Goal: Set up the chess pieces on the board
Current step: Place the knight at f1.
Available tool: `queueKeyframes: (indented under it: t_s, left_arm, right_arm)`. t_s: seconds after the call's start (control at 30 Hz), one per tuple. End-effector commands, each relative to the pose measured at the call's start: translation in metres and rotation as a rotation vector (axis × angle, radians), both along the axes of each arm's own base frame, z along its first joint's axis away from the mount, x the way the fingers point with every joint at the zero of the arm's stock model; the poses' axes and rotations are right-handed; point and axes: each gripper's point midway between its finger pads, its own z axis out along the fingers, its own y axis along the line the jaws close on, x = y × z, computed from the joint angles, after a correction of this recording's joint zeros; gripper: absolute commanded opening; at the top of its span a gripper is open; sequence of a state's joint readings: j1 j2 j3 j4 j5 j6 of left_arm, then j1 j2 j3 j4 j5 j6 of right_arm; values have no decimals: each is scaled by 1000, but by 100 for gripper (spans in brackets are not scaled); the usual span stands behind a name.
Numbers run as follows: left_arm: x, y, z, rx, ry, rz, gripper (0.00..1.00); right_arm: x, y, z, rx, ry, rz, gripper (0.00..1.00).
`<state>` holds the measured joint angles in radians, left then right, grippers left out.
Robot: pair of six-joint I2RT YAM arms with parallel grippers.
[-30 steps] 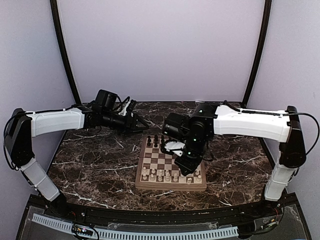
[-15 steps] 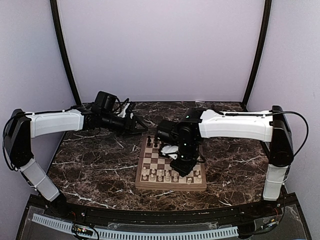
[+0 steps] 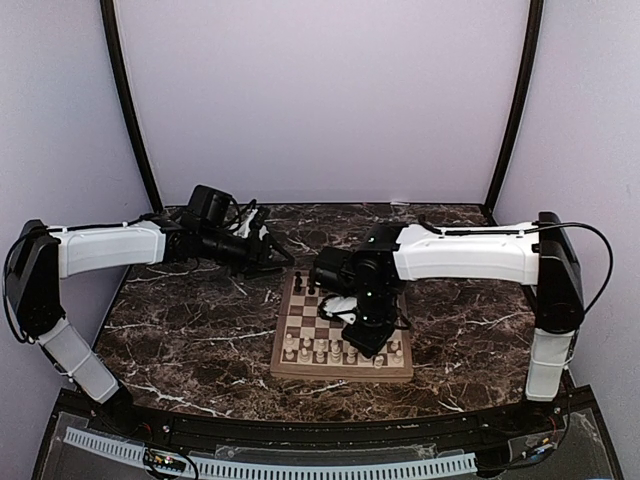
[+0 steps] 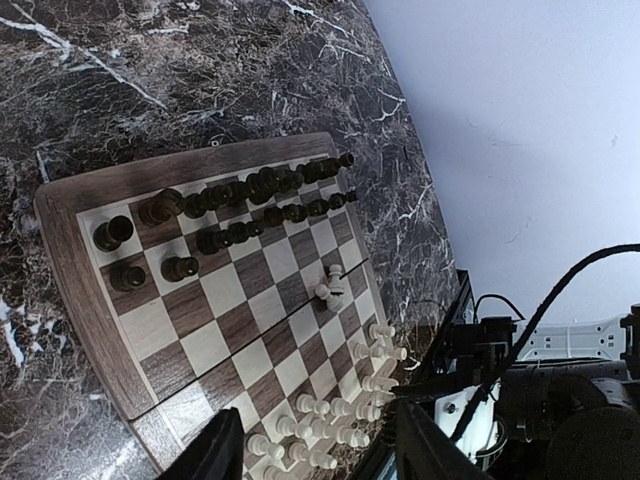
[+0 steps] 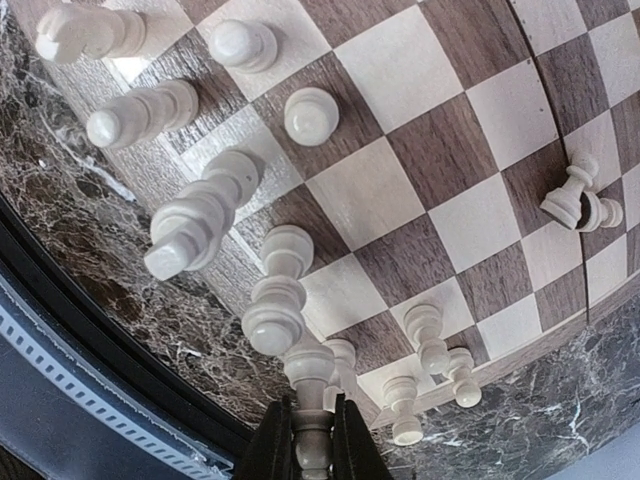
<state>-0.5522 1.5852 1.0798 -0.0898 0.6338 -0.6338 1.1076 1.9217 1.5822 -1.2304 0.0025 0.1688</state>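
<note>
My right gripper lowers the cream-white piece next, then places its base onto the pale near-row square beside its tall neighbour, since that square is empty.
The board [image 3: 340, 372] lies mid-table with dark chess pieces [image 3: 303, 282] along its far rows and cream-white ones [image 3: 320, 350] along the near rows. My right gripper [image 3: 365, 335] hangs over the near right part of the board. It is shut on a cream-white piece [image 5: 311, 372], whose stem is pinched between the fingers [image 5: 275, 440] beside other white pieces [image 5: 275, 300]. Two white pieces [image 5: 575, 200] lie tipped over mid-board [image 4: 330, 290]. My left gripper [image 3: 275, 250] hovers off the board's far left corner, open [image 4: 320, 455] with nothing in it.
The dark marble table [image 3: 190, 330] surrounds the board. A black rail [image 5: 100, 340] runs along the table's near edge close to the white rows. Two black posts [image 3: 130, 110] and lilac walls close off the back.
The right arm has swung left and inward over the board's near rows, still shut on the white piece. The left gripper has drawn back slightly to the left.
</note>
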Motion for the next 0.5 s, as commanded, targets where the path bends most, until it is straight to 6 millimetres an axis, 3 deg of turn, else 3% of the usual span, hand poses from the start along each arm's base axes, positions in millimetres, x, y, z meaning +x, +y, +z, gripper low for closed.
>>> queueKeyframes:
  t_s: [0.0, 0.47]
  left_arm:
    - [-1, 2, 15, -25, -36, 6, 54]
    - [-2, 2, 12, -25, -26, -1, 54]
  right_arm:
    - [-1, -2, -12, -34, 1, 13, 3]
    - [3, 6, -22, -31, 2, 18, 4]
